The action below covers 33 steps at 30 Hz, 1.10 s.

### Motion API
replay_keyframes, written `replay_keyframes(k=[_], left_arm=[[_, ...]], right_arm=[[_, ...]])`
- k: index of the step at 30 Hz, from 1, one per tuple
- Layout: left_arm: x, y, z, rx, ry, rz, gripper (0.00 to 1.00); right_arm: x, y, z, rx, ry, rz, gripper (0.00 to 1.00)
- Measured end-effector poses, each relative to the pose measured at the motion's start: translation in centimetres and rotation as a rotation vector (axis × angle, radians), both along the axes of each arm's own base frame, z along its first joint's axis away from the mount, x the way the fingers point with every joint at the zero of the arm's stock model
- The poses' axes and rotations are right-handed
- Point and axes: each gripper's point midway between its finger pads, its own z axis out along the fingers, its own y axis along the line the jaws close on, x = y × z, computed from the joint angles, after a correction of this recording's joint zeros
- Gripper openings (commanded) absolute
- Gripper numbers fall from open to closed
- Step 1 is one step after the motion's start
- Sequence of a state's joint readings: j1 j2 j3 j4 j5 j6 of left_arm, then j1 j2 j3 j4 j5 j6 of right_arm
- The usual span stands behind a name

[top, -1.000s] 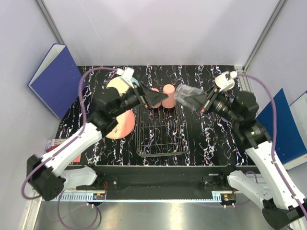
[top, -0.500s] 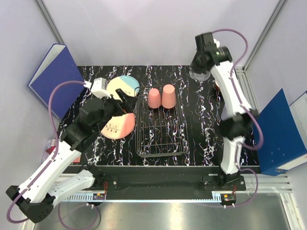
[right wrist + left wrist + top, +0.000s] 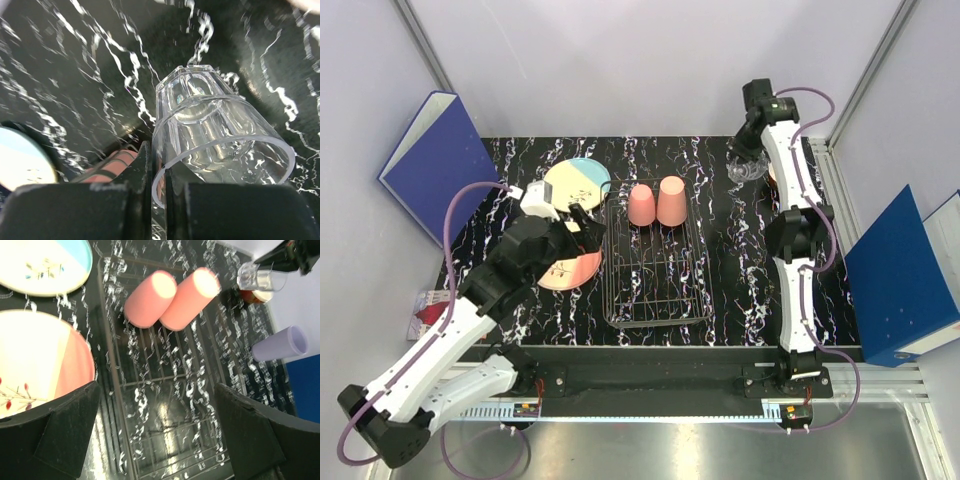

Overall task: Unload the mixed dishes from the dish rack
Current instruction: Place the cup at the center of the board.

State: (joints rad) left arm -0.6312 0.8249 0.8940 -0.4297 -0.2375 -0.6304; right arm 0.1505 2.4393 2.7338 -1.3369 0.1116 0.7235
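Observation:
Next, my right gripper comes back and toward the rack, lowers the glass and releases its rim, since the tabletop (image 3: pixel 723 203) beside the rack's far end is bare.
The wire dish rack (image 3: pixel 655 270) stands mid-table and holds two salmon-pink cups (image 3: pixel 656 203) lying side by side at its far end; they also show in the left wrist view (image 3: pixel 170 297). My left gripper (image 3: pixel 582 222) is open and empty over the rack's left edge (image 3: pixel 160 440). A salmon-pink plate (image 3: pixel 570 265) and a blue-and-cream plate (image 3: pixel 575 180) lie left of the rack. My right gripper (image 3: pixel 752 140) is shut on the rim of the clear glass (image 3: pixel 220 135) at the back right. A lavender cup (image 3: pixel 280 344) lies right of the rack. Something red (image 3: pixel 252 296) shows beneath the glass.
A blue binder (image 3: pixel 435 165) leans at the back left and another (image 3: pixel 905 275) stands at the right edge. The right arm (image 3: pixel 795 230) stretches along the table's right side. White walls close in the back and sides.
My right gripper has carried the clear glass from beside the rack's far end to the back right. My left gripper has drawn back from the cups to the rack's left edge.

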Motion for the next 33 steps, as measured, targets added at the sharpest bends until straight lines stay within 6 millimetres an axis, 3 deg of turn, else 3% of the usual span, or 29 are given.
replay_keyframes(k=[3,9,17,22,33], left_arm=[[0.2,-0.3,-1.7,0.027,0.048,-0.003,0.99],[0.4,-0.7,-3.1,0.049,0.091,-0.013,0.99],[0.5,-1.2,-4.6,0.062,0.137,-0.026,0.99],[0.4,-1.5,-4.8,0.062,0.148,-0.037,0.99],[0.1,-1.5,-5.7,0.058,0.172,-0.037,0.99]], right_arm=[[-0.5,1.7,-2.4,-0.016,0.057,0.036,0.0],[-1.4,3.8,-5.4,-0.037,0.127,0.093,0.0],[-1.8,3.3,-9.1,-0.086,0.207,0.117,0.01],[-2.2,3.9,-10.5,-0.105,0.237,0.152,0.2],[-2.5,4.5,-10.3,-0.143,0.231,0.186,0.48]])
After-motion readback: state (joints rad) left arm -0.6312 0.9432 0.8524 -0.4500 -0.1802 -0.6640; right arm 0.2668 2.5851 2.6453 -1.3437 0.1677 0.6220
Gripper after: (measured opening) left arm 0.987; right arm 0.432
